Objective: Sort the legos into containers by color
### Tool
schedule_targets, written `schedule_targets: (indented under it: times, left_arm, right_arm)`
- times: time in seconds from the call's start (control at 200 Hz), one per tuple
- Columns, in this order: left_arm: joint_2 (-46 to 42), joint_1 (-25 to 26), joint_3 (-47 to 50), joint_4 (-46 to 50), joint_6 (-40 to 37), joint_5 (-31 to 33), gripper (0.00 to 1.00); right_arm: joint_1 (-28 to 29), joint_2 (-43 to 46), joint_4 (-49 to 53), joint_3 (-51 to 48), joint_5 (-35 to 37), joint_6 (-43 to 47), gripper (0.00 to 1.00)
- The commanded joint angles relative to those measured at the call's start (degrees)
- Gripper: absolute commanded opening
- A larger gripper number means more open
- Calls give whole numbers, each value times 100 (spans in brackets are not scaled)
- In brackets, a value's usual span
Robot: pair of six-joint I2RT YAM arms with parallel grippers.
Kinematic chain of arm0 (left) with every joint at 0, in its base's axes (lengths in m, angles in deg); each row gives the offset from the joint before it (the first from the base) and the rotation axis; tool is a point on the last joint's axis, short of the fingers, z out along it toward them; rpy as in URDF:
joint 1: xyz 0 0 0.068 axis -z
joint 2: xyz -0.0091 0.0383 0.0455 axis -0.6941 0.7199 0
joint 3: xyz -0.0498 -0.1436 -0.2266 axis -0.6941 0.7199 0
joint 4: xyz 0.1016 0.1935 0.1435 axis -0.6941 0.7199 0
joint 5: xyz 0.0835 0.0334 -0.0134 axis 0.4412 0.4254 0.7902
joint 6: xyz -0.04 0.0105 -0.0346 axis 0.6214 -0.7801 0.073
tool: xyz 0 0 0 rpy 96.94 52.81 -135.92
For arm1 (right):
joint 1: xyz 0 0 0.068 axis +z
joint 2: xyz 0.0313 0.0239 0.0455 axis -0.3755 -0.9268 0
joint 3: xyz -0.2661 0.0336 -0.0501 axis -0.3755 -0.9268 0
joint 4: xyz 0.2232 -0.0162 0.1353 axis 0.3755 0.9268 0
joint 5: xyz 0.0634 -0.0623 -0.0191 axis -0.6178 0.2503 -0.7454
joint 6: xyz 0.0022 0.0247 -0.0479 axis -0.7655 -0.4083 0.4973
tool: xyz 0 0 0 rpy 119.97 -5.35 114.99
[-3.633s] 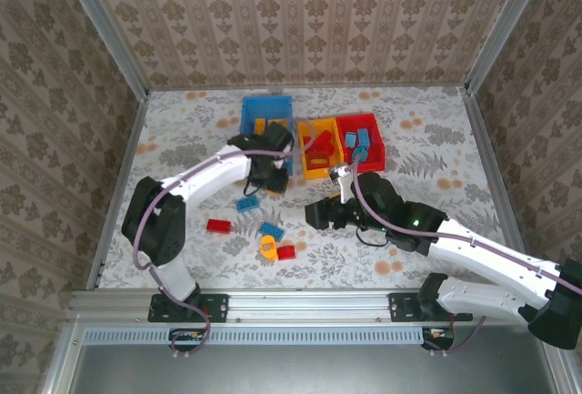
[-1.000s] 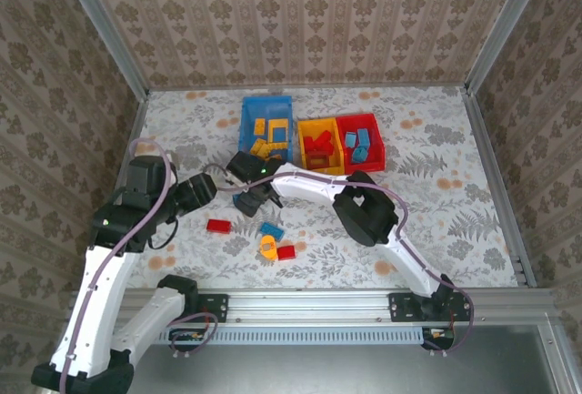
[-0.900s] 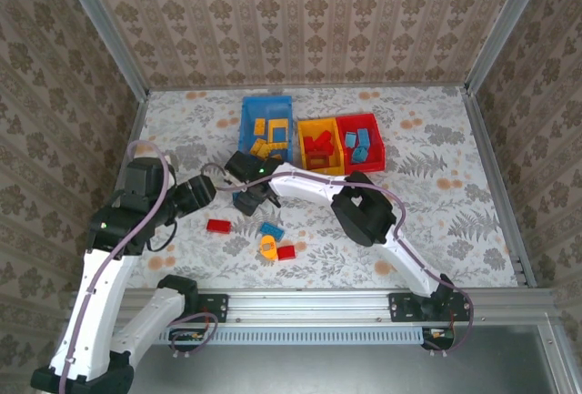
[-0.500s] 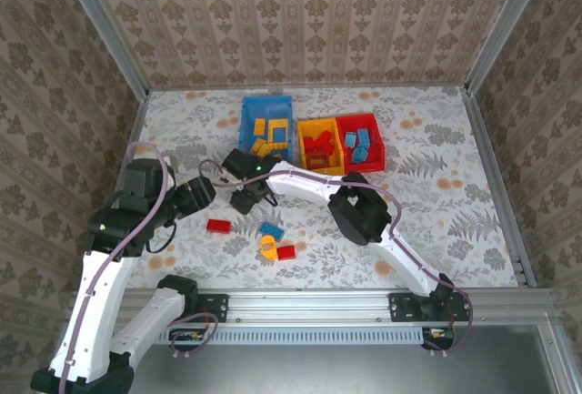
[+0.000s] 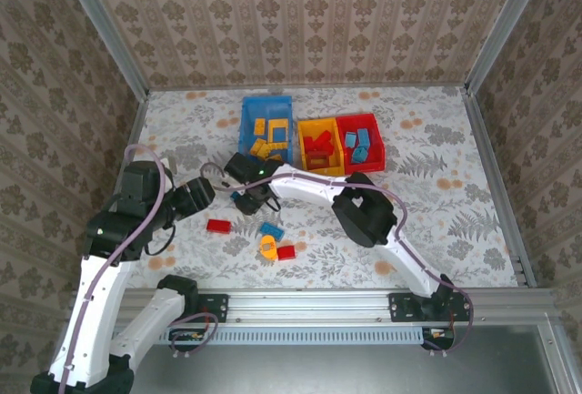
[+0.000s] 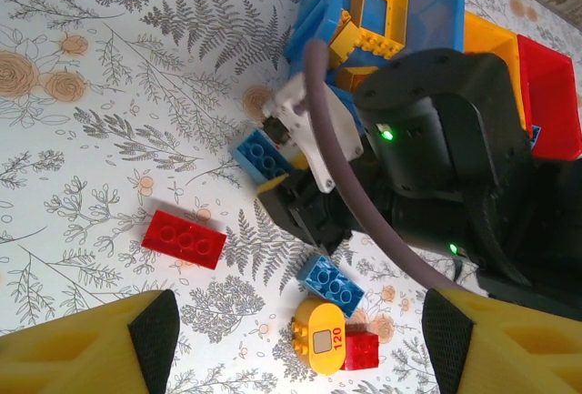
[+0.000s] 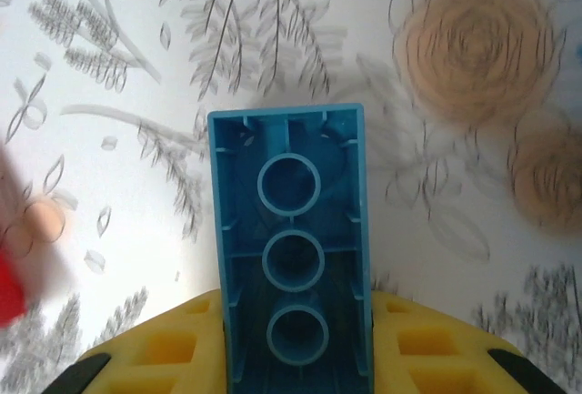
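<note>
Blue pieces are inside the red bin [image 5: 377, 157], so next the robot's right gripper should rise off the cloth, carry the brick outward past the yellow bin [image 5: 304, 168] and let it go in there.
My right gripper [image 5: 248, 197] [image 7: 293, 344] is shut on a blue lego brick [image 7: 291, 230], whose hollow underside faces the wrist camera; the same brick [image 6: 262, 155] shows at the jaws just over the tablecloth. My left gripper [image 5: 200, 196] [image 6: 300, 344] hangs open to its left, holding nothing. Loose on the cloth lie a red brick [image 5: 218, 226] [image 6: 184, 239], a blue brick [image 5: 271, 230] [image 6: 331, 283], a yellow rounded piece [image 5: 268, 247] [image 6: 323, 347] and a small red brick [image 5: 285, 252] [image 6: 362, 351]. Behind stand the blue bin [image 5: 250, 103], yellow bin [image 5: 304, 168] and red bin [image 5: 377, 157].
The blue bin holds yellow pieces, the yellow bin red ones, the red bin blue ones. The right arm [image 5: 364, 207] stretches across the table's middle from its base at the near right. Patterned walls close the table at the back and sides.
The right gripper's jaws have closed on the blue brick in front of the blue bin. The left arm has risen and moved away, and its gripper has opened.
</note>
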Motion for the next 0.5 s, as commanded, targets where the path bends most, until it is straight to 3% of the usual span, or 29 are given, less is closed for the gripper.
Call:
schedule_targets:
  times: [0.0,0.23,0.495]
  left_arm:
    - [-66,-55,90,-113,-47,-178,74]
    - [452,134,215,-1134,-82,-998,74]
    - [2539,1863,-882,-2241,-553,-625,74]
  right_arm:
    - [8,913,-369,-510,-70,-199,24]
    - [-498,2731,-773,-2203,24,-963,22]
    - [-2370,4946,-684,-4392,131,-2259,21]
